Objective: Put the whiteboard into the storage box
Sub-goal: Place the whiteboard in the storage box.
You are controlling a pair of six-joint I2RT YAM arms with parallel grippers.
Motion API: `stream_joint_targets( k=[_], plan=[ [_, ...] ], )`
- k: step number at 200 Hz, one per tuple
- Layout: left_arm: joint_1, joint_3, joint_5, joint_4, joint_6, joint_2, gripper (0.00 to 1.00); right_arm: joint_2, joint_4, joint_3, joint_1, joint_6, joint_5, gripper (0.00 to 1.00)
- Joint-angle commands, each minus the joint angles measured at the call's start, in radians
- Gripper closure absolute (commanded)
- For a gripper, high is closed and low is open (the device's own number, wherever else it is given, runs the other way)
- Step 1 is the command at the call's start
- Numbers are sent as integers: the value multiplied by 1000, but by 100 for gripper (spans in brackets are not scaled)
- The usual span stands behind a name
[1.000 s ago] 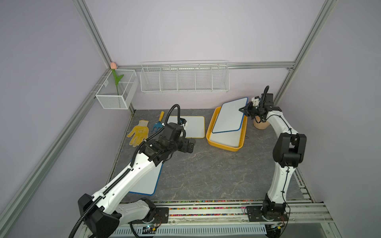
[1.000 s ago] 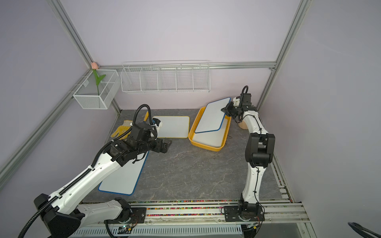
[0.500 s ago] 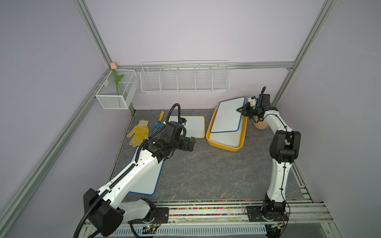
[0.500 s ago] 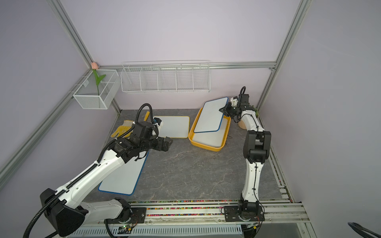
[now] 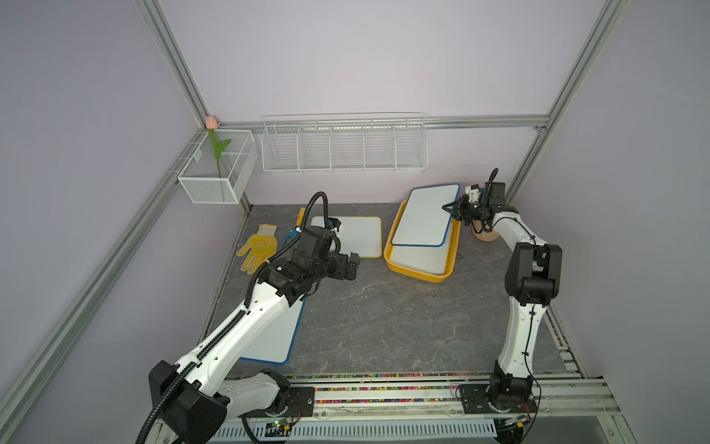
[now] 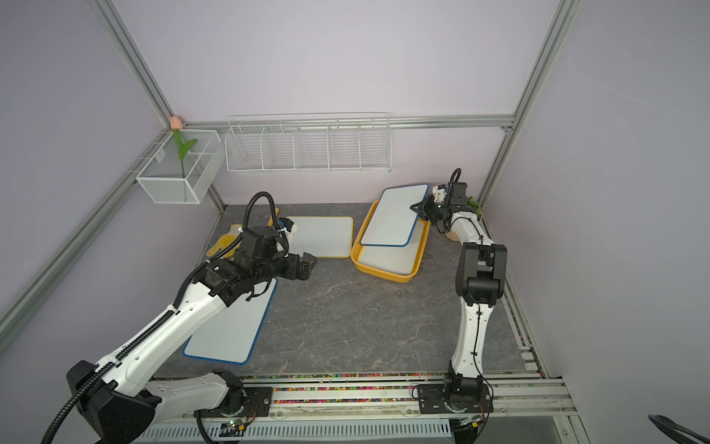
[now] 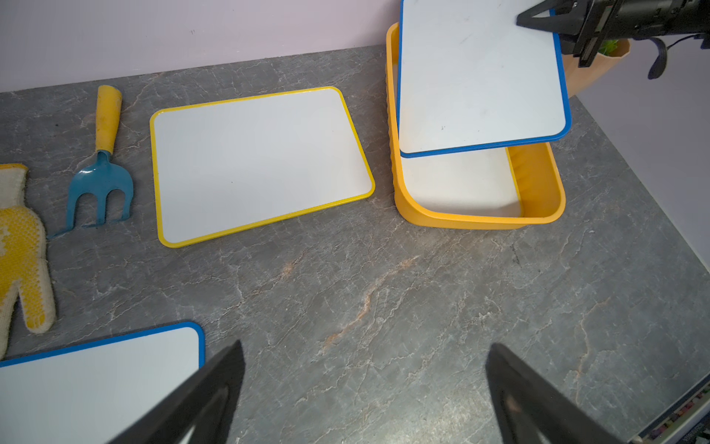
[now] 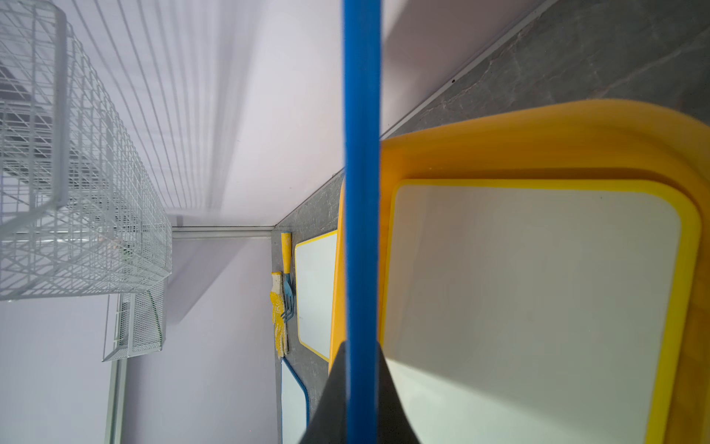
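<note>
My right gripper holds the tilted board. Next I should lower it down and slightly back onto the flat yellow-rimmed whiteboard in the box, and release its edge.
My right gripper (image 5: 447,208) (image 6: 417,208) is shut on the right edge of a blue-rimmed whiteboard (image 5: 424,215) and holds it tilted over the back of the yellow-orange storage box (image 5: 418,273). In the right wrist view the blue rim (image 8: 361,192) runs between the closed fingers of that gripper (image 8: 361,346). A yellow-rimmed whiteboard (image 8: 538,288) lies flat in the box (image 8: 538,130). Another yellow-rimmed whiteboard (image 5: 357,236) lies on the table left of the box. A second blue-rimmed whiteboard (image 5: 272,338) lies partly under my left arm. My left gripper (image 5: 351,265) (image 7: 365,346) hangs open and empty above bare table.
A yellow glove (image 5: 259,246) and a blue garden fork (image 7: 102,169) lie at the back left. A white wire rack (image 5: 344,148) and a mesh basket (image 5: 215,173) with a tulip hang on the walls. A tan pot (image 5: 486,234) stands behind my right gripper.
My right gripper has moved down a little, and the held board has come down with it over the box. The left arm has barely moved.
</note>
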Motion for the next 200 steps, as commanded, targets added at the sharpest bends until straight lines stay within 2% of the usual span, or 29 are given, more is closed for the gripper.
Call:
stream_joint_targets(
  k=[1,39,112,200],
  plan=[
    [6,-16,6,9,-11,-15,1,-73,14,-85,5,25,14,90],
    [6,-19,16,16,-14,-17,1,-124,48,-182,7,18,21,90],
    [7,-38,13,22,-23,-25,1,-147,67,-239,22,33,19,90],
    [8,-64,18,42,-34,-31,1,-241,127,-356,39,59,37,90]
  ],
)
